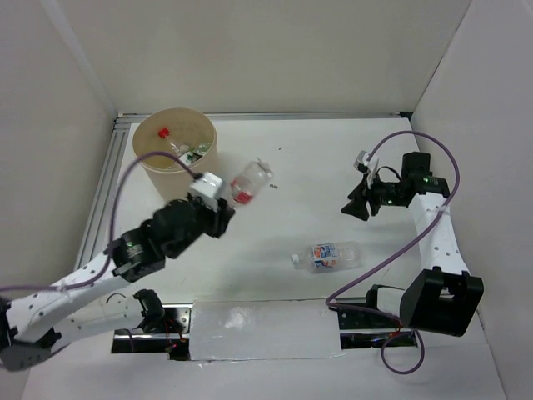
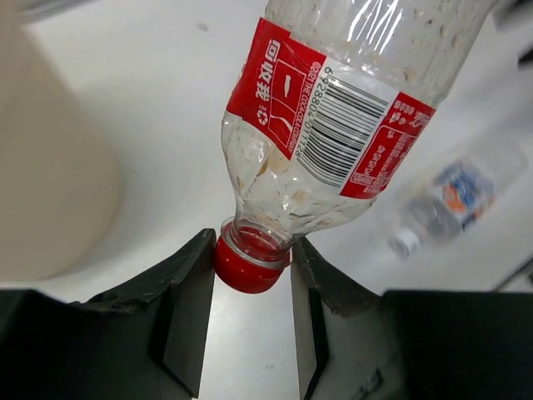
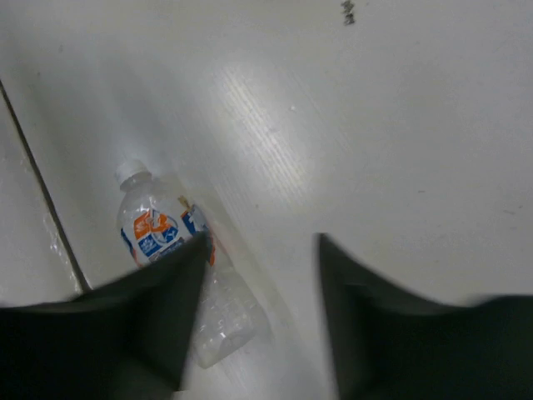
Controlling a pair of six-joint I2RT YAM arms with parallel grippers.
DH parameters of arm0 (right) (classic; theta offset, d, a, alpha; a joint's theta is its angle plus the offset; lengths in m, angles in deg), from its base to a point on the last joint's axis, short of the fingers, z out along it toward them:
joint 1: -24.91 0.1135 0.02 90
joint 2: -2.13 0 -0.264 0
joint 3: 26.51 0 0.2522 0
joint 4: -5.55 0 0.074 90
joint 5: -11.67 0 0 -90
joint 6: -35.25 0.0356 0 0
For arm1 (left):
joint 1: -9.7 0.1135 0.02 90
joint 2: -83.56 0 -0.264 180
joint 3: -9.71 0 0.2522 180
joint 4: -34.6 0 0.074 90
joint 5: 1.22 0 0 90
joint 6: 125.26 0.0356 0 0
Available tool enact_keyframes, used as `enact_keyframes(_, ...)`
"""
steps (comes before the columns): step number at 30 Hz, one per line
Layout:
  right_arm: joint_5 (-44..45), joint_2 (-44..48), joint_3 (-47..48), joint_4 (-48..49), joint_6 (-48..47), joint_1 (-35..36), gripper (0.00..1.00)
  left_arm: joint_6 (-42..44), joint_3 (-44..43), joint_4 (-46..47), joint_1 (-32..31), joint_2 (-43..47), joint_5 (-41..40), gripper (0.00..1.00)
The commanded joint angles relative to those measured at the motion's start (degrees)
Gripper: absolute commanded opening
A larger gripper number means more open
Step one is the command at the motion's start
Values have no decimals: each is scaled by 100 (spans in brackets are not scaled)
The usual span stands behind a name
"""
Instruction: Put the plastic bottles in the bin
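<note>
I need to move my left gripper over the bin's opening (image 1: 177,136) next and let go of the clear bottle's red cap, because the bin is outward and to the gripper's left in the top view.
My left gripper (image 1: 226,210) is shut on the red cap of a clear bottle with a red label (image 1: 249,182), held above the table just right of the tan bin (image 1: 209,156). In the left wrist view the cap (image 2: 246,268) sits between the fingers (image 2: 190,287), with the bottle (image 2: 333,125) sticking out ahead. The bin holds other bottles, one red-capped (image 1: 164,132). A clear bottle with a blue, white and orange label (image 1: 329,255) lies on the table; it also shows in the right wrist view (image 3: 162,237). My right gripper (image 1: 356,206) is open and empty, raised over the table.
White walls close in the table on three sides. A metal rail (image 1: 100,196) runs along the left edge. A purple cable (image 1: 408,242) loops beside the right arm. A taped patch (image 1: 250,321) lies between the arm bases.
</note>
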Motion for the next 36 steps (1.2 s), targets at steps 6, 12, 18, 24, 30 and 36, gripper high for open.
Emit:
enact_keyframes(6,202,71,-400,-727,-1118,557,20,-661,-1713,237,3154,-897,-110,0)
enact_keyframes(12,396,547,-636,-349,-609,848,57,-955,-2822,-424,4044,-2271,-670,3)
enact_keyframes(18,396,819,-750,-349,-748,1023,95,-1068,-3113,-556,4264,-3115,-795,42)
enact_keyframes(24,869,679,-909,-201,-1074,1769,100,-1060,-3499,-669,4150,-3187,-795,100)
enact_keyframes(30,1852,284,-1515,810,-539,2543,100,-24,-3921,-854,2766,-2713,-1472,100)
enact_keyframes(36,2714,-261,-2007,1312,-600,2992,95,111,-2195,-941,1225,-1466,-1025,98)
